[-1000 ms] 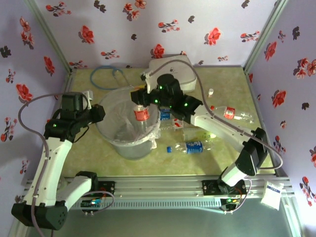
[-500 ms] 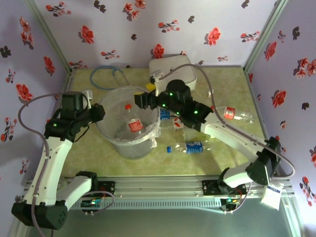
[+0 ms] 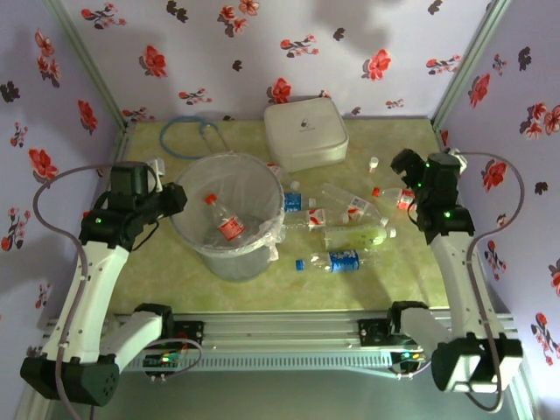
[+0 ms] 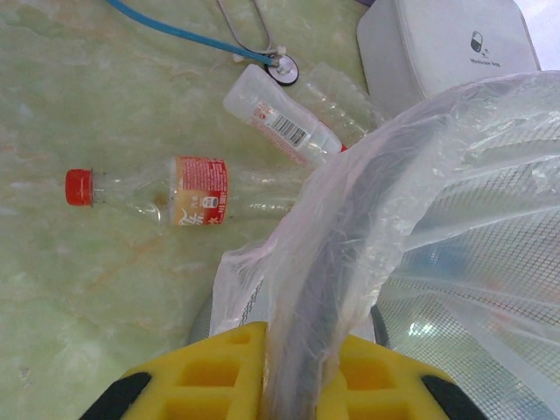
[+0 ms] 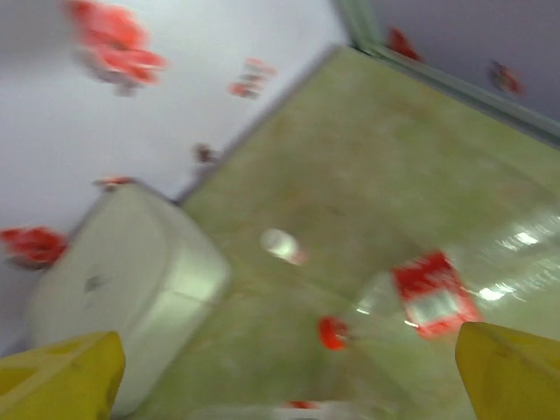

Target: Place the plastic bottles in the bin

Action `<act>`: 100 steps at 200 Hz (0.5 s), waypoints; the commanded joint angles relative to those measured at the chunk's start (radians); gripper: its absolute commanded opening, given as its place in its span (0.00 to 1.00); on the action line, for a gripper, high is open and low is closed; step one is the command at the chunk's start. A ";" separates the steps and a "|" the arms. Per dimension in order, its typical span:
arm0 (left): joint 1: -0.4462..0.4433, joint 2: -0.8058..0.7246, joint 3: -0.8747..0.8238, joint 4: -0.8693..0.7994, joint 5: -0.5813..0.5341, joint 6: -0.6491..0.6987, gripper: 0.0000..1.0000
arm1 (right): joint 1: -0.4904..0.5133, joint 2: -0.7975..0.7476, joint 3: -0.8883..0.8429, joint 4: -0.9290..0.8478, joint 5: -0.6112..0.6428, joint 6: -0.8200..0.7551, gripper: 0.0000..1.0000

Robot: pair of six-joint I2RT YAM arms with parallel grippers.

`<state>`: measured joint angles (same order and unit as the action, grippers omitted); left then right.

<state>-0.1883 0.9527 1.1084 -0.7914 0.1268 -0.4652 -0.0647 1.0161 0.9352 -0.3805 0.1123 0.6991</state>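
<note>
The robot's right gripper will next move down toward the side and turn onto the clear base of the red-labelled bottle, since the bottle's red cap points toward the bin.
The bin is a round grey bucket lined with a clear bag, left of centre. One red-labelled bottle lies inside it. My left gripper is shut on the bin's left rim, its yellow fingers pinching bag and wall. Several bottles lie on the table right of the bin: a blue-labelled one, a pale one and a red-labelled one. My right gripper hangs open and empty above that red-labelled bottle. Three more bottles lie beside the bin in the left wrist view.
A white rounded-square box stands at the back, and its blurred side shows in the right wrist view. A tiny white cap piece lies near it. A blue stethoscope lies behind the bin.
The right gripper let the red-labelled bottle drop into the bin, then swung away to the right side of the table. The left gripper has stayed on the rim.
</note>
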 commanded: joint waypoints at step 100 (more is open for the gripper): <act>-0.008 -0.051 -0.035 0.053 -0.017 -0.032 0.00 | -0.307 0.542 -0.052 0.355 0.048 0.535 0.95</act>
<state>-0.1902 0.9035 1.0786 -0.7853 0.1123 -0.4671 -0.3580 1.4899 0.8520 -0.1238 0.1078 1.1427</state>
